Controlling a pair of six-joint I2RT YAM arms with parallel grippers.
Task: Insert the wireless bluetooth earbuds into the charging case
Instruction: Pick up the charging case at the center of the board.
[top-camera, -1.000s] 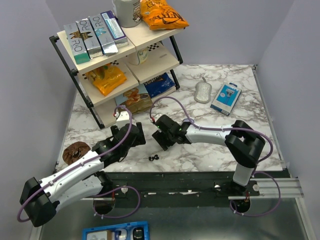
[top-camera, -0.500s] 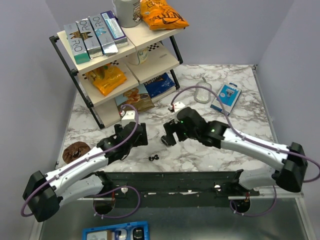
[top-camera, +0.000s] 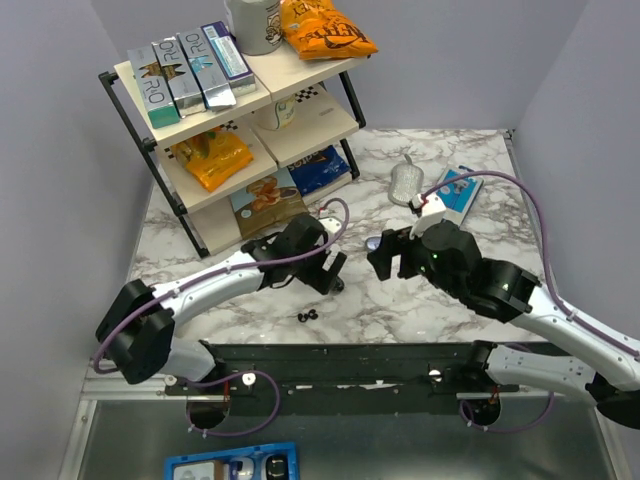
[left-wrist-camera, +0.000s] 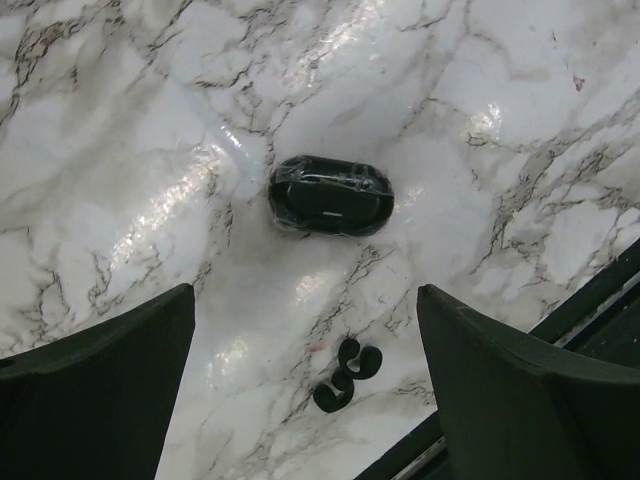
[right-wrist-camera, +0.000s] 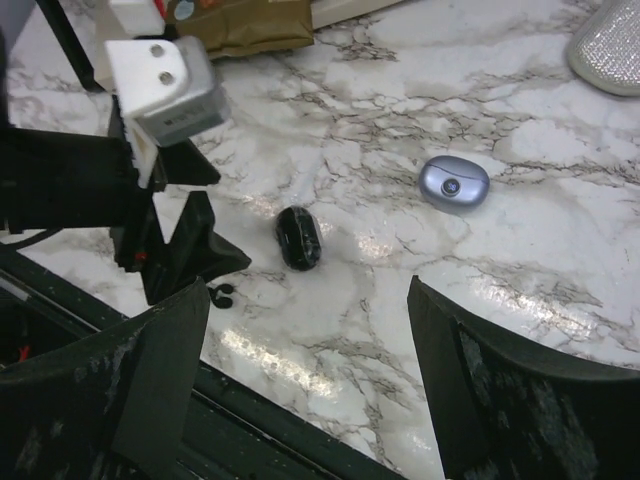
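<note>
The robot's left gripper will next go down toward the right in the top view, with its open fingers around the glossy black case (left-wrist-camera: 330, 195), because the length of the case lies across the gap between them.
The two tiny black earbuds (left-wrist-camera: 347, 375) lie touching each other on the marble, close to the table's front edge; they also show in the top view (top-camera: 307, 316) and the right wrist view (right-wrist-camera: 222, 293). A glossy black oval case (left-wrist-camera: 330, 195), closed, lies just beyond them (right-wrist-camera: 299, 238). My left gripper (left-wrist-camera: 305, 300) is open and empty, hovering over the buds and the case (top-camera: 322, 270). My right gripper (right-wrist-camera: 308, 290) is open and empty, up and to the right of the case (top-camera: 385, 255). A silver-blue oval case (right-wrist-camera: 454, 182) lies farther right.
A black-framed shelf rack (top-camera: 150, 140) with snack bags and boxes stands at the back left. A silvery oval object (top-camera: 405, 183) and a blue boxed item (top-camera: 452, 195) lie at the back right. The black front rail (top-camera: 350, 355) runs just below the buds.
My left gripper has swung right to hover over the case and buds. My right gripper has drawn back to the right and up, away from the black case.
</note>
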